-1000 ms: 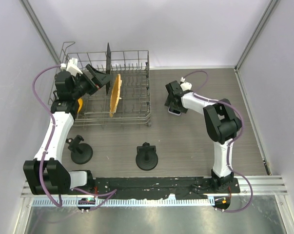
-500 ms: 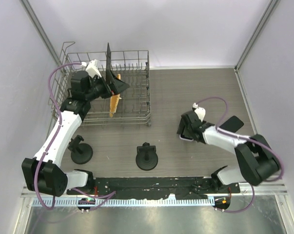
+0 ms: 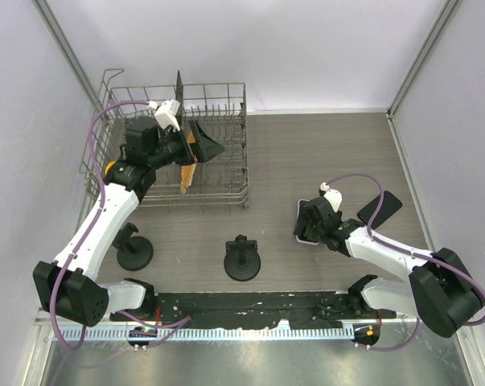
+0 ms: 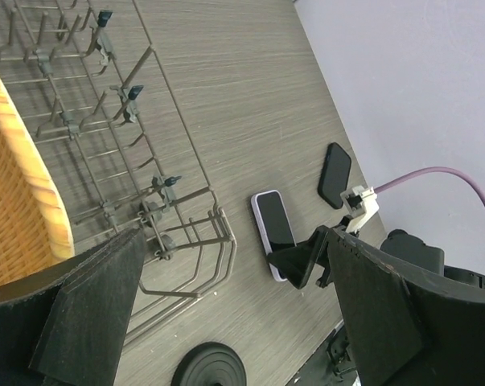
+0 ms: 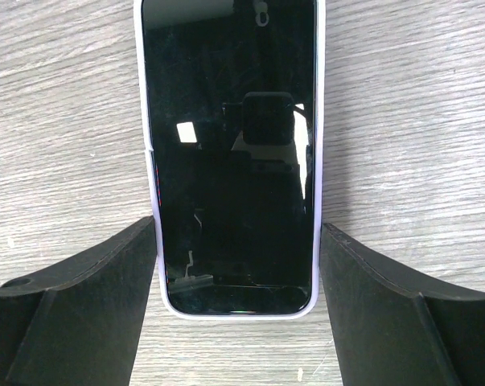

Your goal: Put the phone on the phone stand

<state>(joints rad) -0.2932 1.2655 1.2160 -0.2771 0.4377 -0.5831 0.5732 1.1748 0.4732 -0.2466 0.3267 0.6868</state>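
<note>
The left gripper moves back and to the right in the top view onto the phone's rack-side long edge [image 3: 298, 212] [image 4: 260, 223] next, since only the phone's bottom end is pinched.
The phone [image 5: 230, 137], black screen in a lilac case, is held screen up just above the wooden table; it also shows in the top view [image 3: 305, 233] and the left wrist view [image 4: 273, 229]. My right gripper [image 5: 236, 229] is shut on the phone, its fingers pressing both long sides near the bottom end; in the top view the gripper [image 3: 310, 221] is right of centre. A black phone stand [image 3: 242, 259] sits to the phone's front left, a second stand [image 3: 133, 249] farther left. My left gripper [image 3: 206, 145] is open and empty above the dish rack.
A wire dish rack [image 3: 226, 193] stands at the back left with an orange plate [image 3: 190, 173] and an upright black plate [image 3: 178, 88] in it. A second, dark phone [image 3: 379, 209] lies right of my right gripper. Walls close in on both sides.
My right gripper has moved with the phone from beside the rack toward the front right. My left gripper has swung rightward over the rack.
</note>
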